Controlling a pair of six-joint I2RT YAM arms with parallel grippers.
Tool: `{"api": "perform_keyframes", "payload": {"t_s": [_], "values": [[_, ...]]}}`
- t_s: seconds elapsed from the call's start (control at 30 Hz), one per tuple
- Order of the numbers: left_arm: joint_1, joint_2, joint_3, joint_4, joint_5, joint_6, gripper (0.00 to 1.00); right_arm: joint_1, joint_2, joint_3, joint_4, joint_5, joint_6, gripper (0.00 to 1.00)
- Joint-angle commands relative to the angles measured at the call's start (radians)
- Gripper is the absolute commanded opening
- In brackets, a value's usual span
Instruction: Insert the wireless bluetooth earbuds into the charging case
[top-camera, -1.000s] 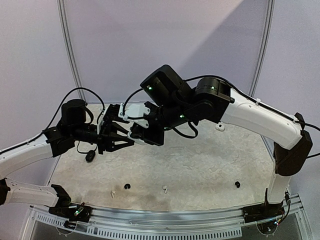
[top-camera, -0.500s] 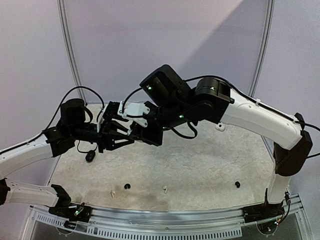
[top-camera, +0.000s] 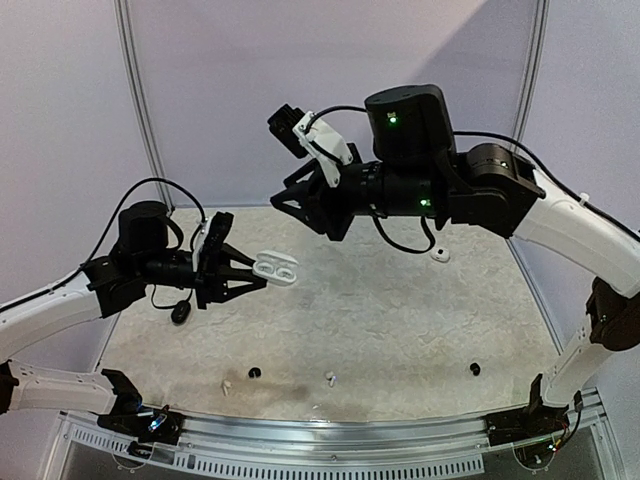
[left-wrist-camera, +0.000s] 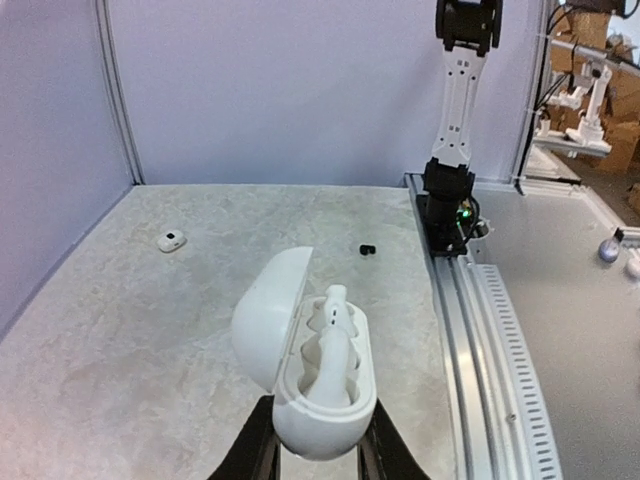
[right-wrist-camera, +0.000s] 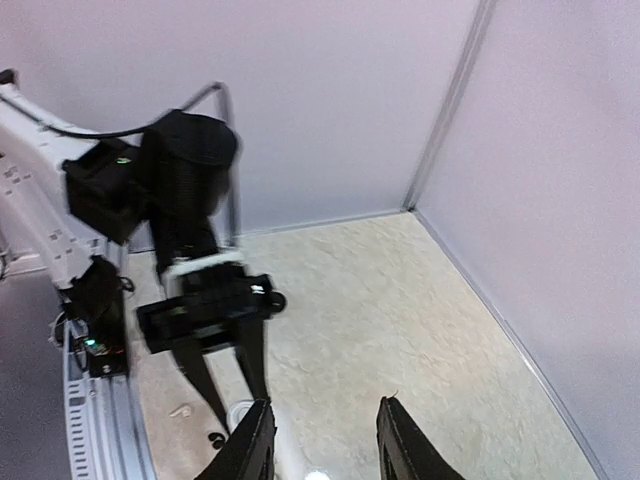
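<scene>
The white charging case (top-camera: 276, 268) hangs in midair, so my left gripper moves outward and down next, fingers tilting toward the table past the black case.
My left gripper (top-camera: 257, 271) is shut on the base of an open white charging case (top-camera: 276, 268), held above the table left of centre. In the left wrist view the case (left-wrist-camera: 318, 385) stands between the fingers with its lid swung left. White earbuds (left-wrist-camera: 335, 322) sit in its wells, and one sticks up above the rim. My right gripper (top-camera: 298, 212) is open and empty, raised well above and right of the case. Its wrist view looks down on the left gripper (right-wrist-camera: 222, 395). Loose white earbuds (top-camera: 226, 384) (top-camera: 329, 378) and black earbuds (top-camera: 254, 373) (top-camera: 475, 369) lie near the front edge.
A black case (top-camera: 180, 312) lies on the table under the left arm. A small white case (top-camera: 439, 254) lies at the back right; it also shows in the left wrist view (left-wrist-camera: 172, 241). Purple walls enclose the back and sides. A metal rail (top-camera: 330, 440) runs along the front.
My right gripper has lifted up and back from the case, where it was a second ago, and is now high above it. The left gripper holds the case in the same place.
</scene>
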Motion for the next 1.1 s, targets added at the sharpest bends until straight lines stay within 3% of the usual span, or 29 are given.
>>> {"api": "perform_keyframes", "payload": {"t_s": [0.0, 0.27, 0.47, 0.63, 0.83, 0.93, 0.97, 1.07], "values": [[-0.019, -0.046, 0.015, -0.054, -0.092, 0.188, 0.0, -0.017, 0.077, -0.026, -0.022, 0.277, 0.139, 0.35], [-0.018, -0.035, 0.024, -0.045, -0.153, 0.104, 0.0, 0.03, 0.184, -0.015, -0.064, 0.295, 0.172, 0.35], [-0.014, -0.018, 0.019, 0.005, -0.191, 0.02, 0.0, 0.041, 0.165, -0.043, -0.128, 0.34, 0.208, 0.35], [-0.007, 0.02, 0.033, -0.018, -0.2, -0.078, 0.0, -0.056, 0.118, -0.046, -0.17, 0.362, 0.298, 0.39], [0.046, 0.139, 0.136, -0.168, -0.2, -0.289, 0.0, -0.324, 0.067, -0.109, -0.293, 0.227, 0.392, 0.62], [0.089, 0.243, 0.24, -0.279, -0.21, -0.341, 0.0, -0.488, 0.061, -0.178, -0.321, 0.167, 0.427, 0.88], [0.107, 0.281, 0.279, -0.325, -0.224, -0.346, 0.0, -0.537, 0.066, -0.195, -0.331, 0.17, 0.448, 0.93], [0.154, 0.426, 0.409, -0.465, -0.227, -0.396, 0.0, -0.67, 0.112, -0.229, -0.335, 0.158, 0.513, 0.99]]}}
